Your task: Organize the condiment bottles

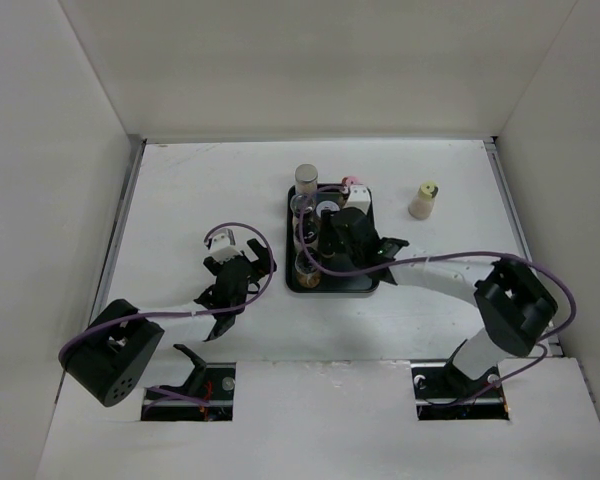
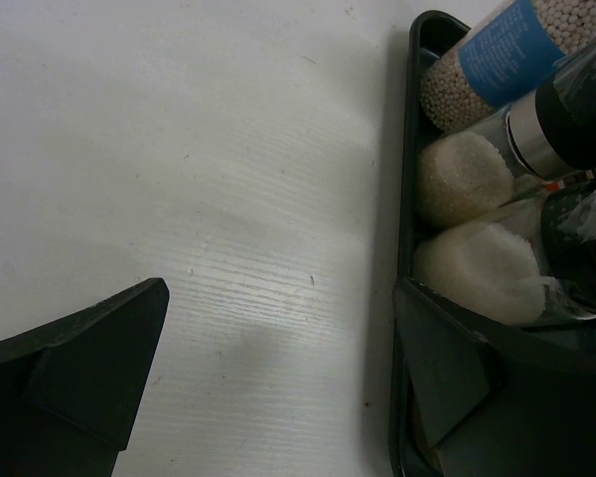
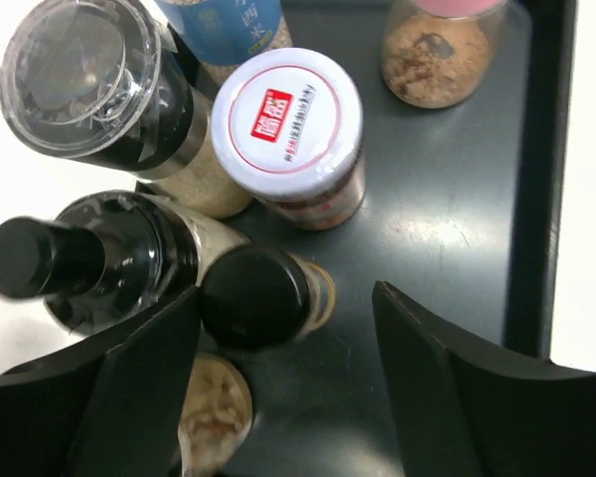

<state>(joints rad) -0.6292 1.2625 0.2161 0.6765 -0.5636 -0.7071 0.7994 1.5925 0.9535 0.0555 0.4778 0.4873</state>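
Note:
My right gripper will go up, move outward past the tray's edge and come down onto the cap [image 1: 429,189], because the bottle with the pale-yellow cap stands alone outside the tray.
Several condiment bottles stand in the flat black tray [image 1: 336,290]. My right gripper [image 3: 286,295] hangs open over them, and a black-capped bottle [image 3: 254,295] stands upright by its left finger with a wide gap to the right finger. Around it are a white-capped jar with a red label [image 3: 293,119], a clear-lidded grinder [image 3: 79,75], a black-knobbed grinder [image 3: 45,258] and a pink-capped jar [image 3: 442,50]. One pale-yellow-capped bottle [image 1: 423,200] stands alone on the table, right of the tray. My left gripper [image 2: 278,298] is open over bare table, just left of the tray's edge [image 2: 407,149].
White walls close in the table on the left, back and right. In the top view the right arm [image 1: 450,272] reaches across from the right to the tray, and the left arm [image 1: 170,315] lies along the near left.

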